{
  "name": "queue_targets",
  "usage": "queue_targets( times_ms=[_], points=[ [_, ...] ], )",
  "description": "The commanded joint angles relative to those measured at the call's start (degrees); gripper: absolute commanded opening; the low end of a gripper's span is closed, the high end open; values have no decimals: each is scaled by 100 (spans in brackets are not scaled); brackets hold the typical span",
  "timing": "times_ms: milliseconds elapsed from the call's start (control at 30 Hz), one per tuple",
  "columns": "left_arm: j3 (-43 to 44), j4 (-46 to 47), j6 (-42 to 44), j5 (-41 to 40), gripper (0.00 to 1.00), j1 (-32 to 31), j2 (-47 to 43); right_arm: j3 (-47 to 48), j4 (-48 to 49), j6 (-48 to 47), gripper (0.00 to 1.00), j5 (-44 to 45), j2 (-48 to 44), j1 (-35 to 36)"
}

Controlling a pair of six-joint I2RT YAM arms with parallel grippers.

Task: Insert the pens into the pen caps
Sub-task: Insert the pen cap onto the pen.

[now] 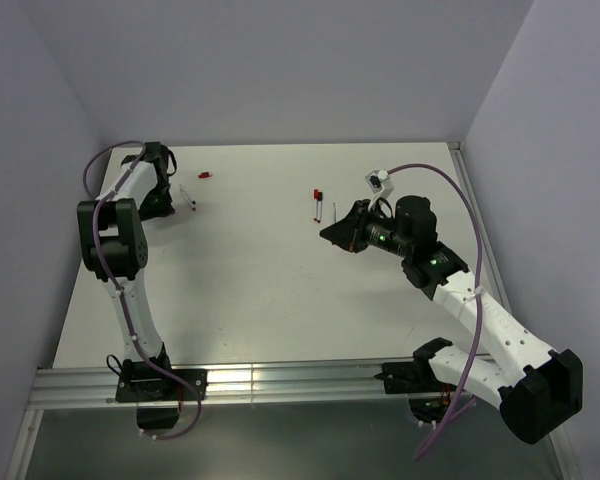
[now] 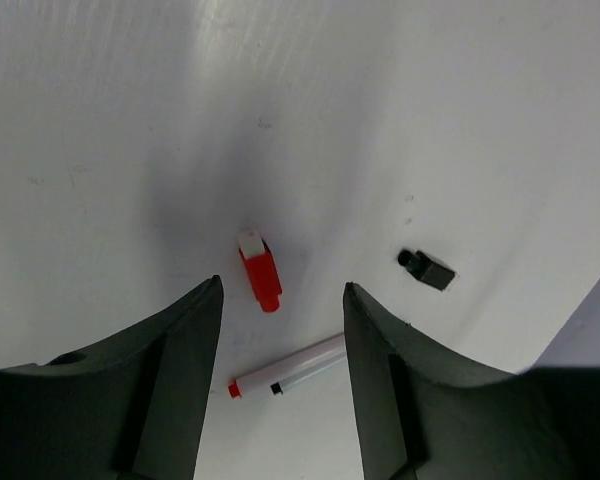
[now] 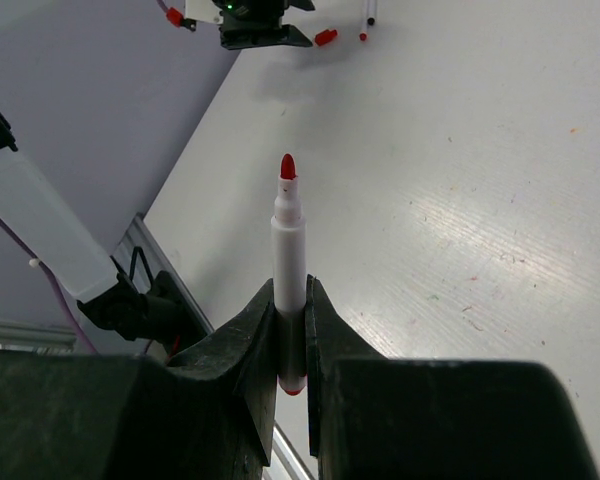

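Observation:
The red cap lies on the tabletop below my left gripper's fingers. I should next move my left gripper down with its fingers open around the cap and close them.
My right gripper (image 3: 290, 283) is shut on a white pen (image 3: 289, 245) whose uncapped red tip points away from the fingers. In the top view it (image 1: 332, 232) hovers at centre right. My left gripper (image 2: 282, 285) is open and empty above the far-left table. A red cap (image 2: 260, 272) lies just beyond its fingertips, a white pen (image 2: 290, 368) lies crosswise between the jaws, and a black cap (image 2: 427, 269) lies to the right. In the top view that gripper (image 1: 170, 205) is beside this pen (image 1: 187, 197) and a red cap (image 1: 206, 175).
Near the table's middle lie another red cap (image 1: 317, 193) and two thin pens (image 1: 320, 209), (image 1: 335, 210), just beyond the right gripper. Walls close the left, back and right sides. An aluminium rail (image 1: 280, 385) runs along the near edge.

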Motion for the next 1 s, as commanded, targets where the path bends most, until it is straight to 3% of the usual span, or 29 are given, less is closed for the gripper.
queue_targets(
  times_ms=[0,500,667,967],
  points=[
    [172,-121,-97,9,55,55,114,20,273,-11,0,-36,-22,-69],
    [637,-314,-61,186,53,81,562,12,325,15,0,-115,57,-148],
    [892,-647,-61,133,47,81,738,-23,343,32,0,-168,66,-174],
    [1156,-885,53,300,45,99,931,-67,431,76,0,-308,57,-245]
  ],
)
